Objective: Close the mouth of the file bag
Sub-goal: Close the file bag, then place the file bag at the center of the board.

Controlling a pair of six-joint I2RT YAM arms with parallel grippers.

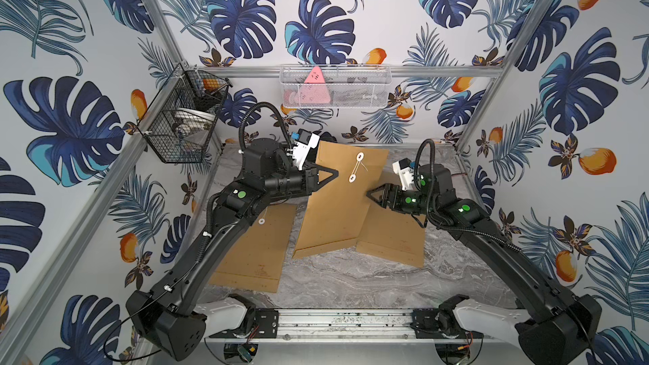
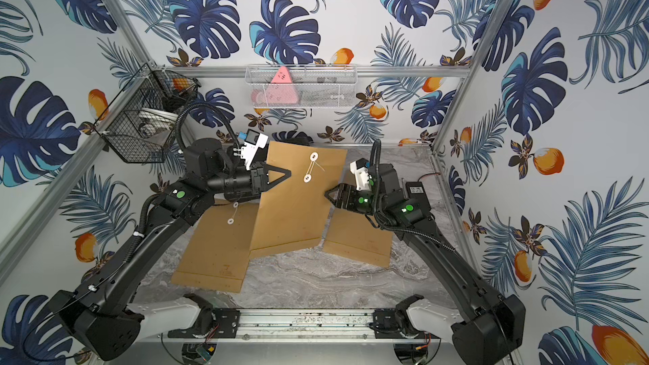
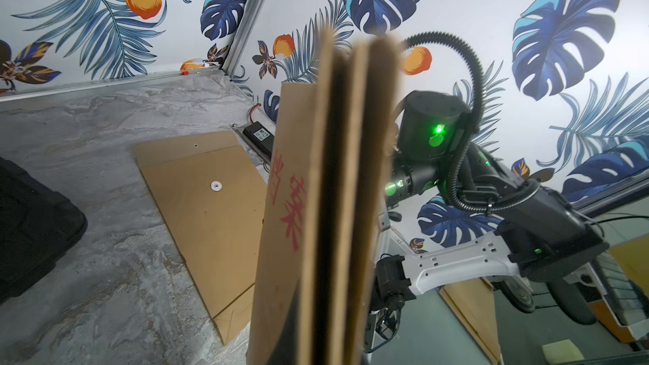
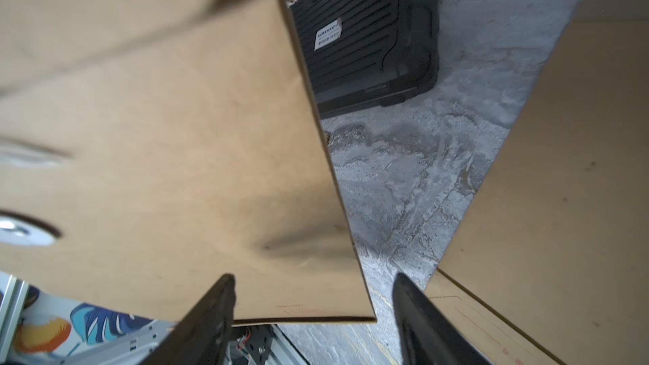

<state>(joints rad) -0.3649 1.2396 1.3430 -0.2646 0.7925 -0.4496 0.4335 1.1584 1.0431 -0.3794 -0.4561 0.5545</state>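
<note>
The left gripper straightens the tilted bag above the bare marble between the flat bags next, then releases the bag's edge while the bag is still raised.
The brown paper file bag (image 1: 337, 205) is lifted at a tilt above the table, its lower edge near the marble top. A string runs between its two white discs (image 1: 360, 157) in both top views. My left gripper (image 1: 335, 172) is shut on the bag's left edge; the left wrist view shows that edge (image 3: 337, 205) end-on, and it hides the jaws. My right gripper (image 1: 368, 193) is at the bag's right edge. In the right wrist view the right gripper (image 4: 313, 276) stands open, with the bag's corner (image 4: 281, 205) between the spread fingers.
Two more brown file bags lie flat, one at the left (image 1: 253, 247) and one at the right (image 1: 393, 237). A black wire basket (image 1: 182, 121) and a white mesh basket (image 1: 333, 86) hang on the walls. A black power adapter (image 2: 416, 189) lies at the right.
</note>
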